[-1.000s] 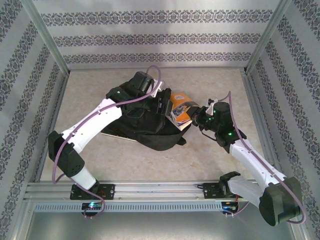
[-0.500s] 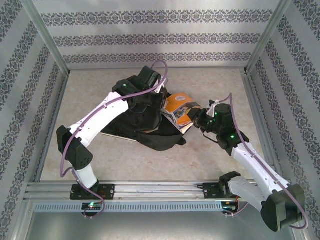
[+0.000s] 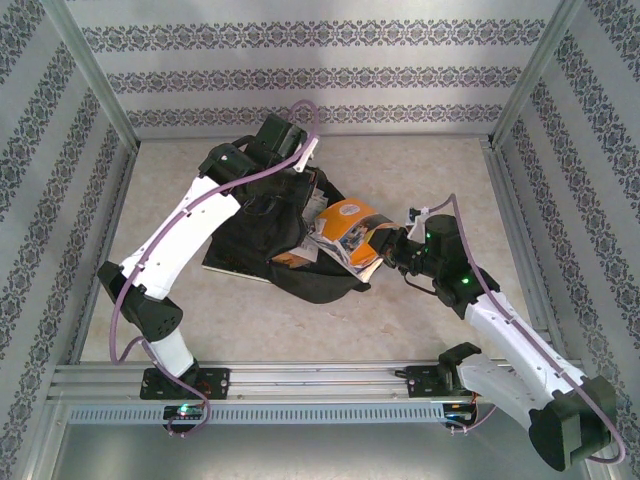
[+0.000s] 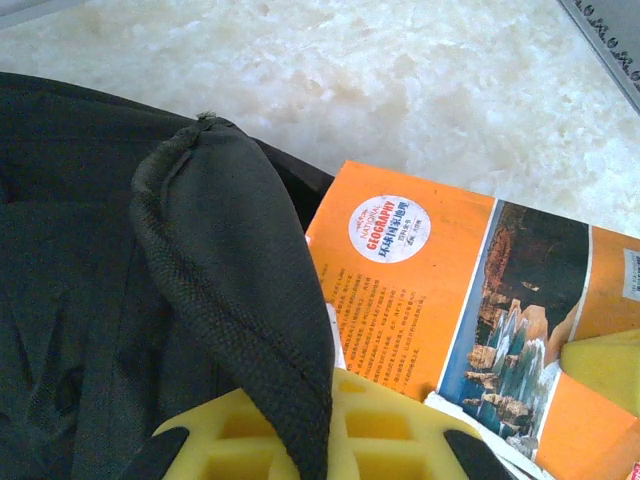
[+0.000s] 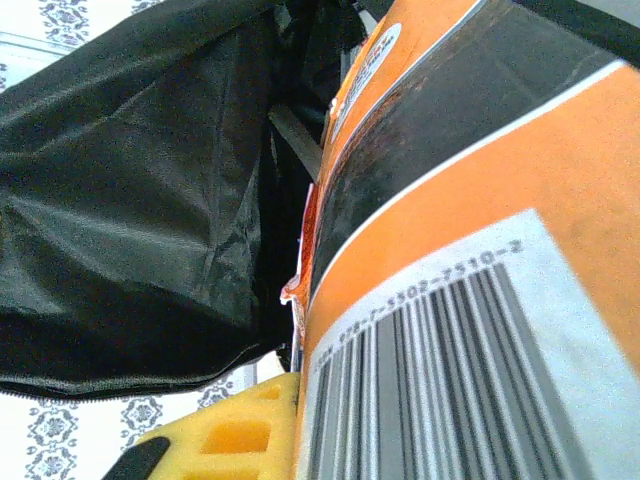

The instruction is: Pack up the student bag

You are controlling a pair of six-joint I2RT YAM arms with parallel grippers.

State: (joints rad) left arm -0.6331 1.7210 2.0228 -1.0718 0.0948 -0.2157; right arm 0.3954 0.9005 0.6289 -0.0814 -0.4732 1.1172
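Note:
The bag's opening [image 3: 322, 263] [image 5: 272, 250] lies between the robot's right gripper and the black flap, so the gripper will push the book's near end, which still hangs over, inside toward the flap and let it go.
The student bag [image 3: 300, 270], large, black and soft, lies in the middle of the table. My left gripper [image 3: 310, 192] is shut on a black fabric flap [image 4: 235, 270] at the bag's far edge; the flap runs down between the yellow pads [image 4: 400, 430]. An orange geography book [image 3: 345, 228] leans over the bag's right side. My right gripper [image 3: 385, 248] is shut on the book's near end. In the right wrist view the barcode cover [image 5: 470, 300] presses against one yellow pad [image 5: 235, 440], with the bag's dark inside [image 5: 130, 200] to the left. The same book [image 4: 420, 270] lies beside the flap.
The pale marble tabletop [image 3: 430, 170] is ringed by patterned walls and metal frame posts [image 3: 95, 75]. A rail [image 3: 320, 375] with both arm bases runs along the near edge. A flat dark edge [image 3: 232, 266] sticks out under the bag's left side.
My left gripper closed on the bag's flap and drew it back and to the left. My right gripper carried the book leftward and nearer, over the bag.

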